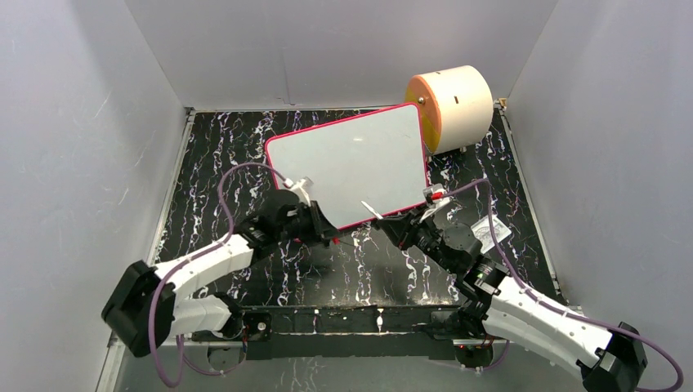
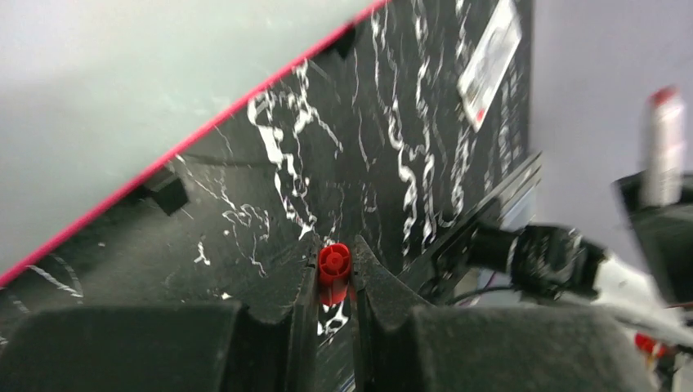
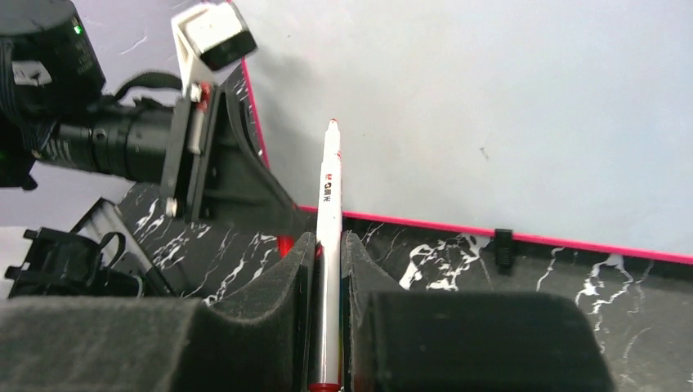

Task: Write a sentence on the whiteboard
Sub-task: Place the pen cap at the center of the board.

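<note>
The marker's tip is uncapped, so my left gripper should next turn down and back from the board's near edge and leave the red cap on bare table (image 1: 333, 264) (image 2: 260, 248).
The whiteboard (image 1: 351, 159) lies tilted at the back middle of the table, white with a pink-red rim. It also shows in the left wrist view (image 2: 122, 82) and the right wrist view (image 3: 490, 106). I see no lettering on it; the sentence does not show. My right gripper (image 1: 388, 222) (image 3: 328, 237) is shut on a white marker (image 3: 329, 196), its uncapped red tip just over the board's near edge. My left gripper (image 1: 331, 237) (image 2: 333, 249) is shut on a red cap (image 2: 333, 269) above the black table, just off the board's near left corner.
A cream cylinder with an orange face (image 1: 453, 102) stands at the back right, touching the board's far corner. A white label (image 1: 493, 233) lies on the black marbled table by the right arm. Grey walls close in three sides.
</note>
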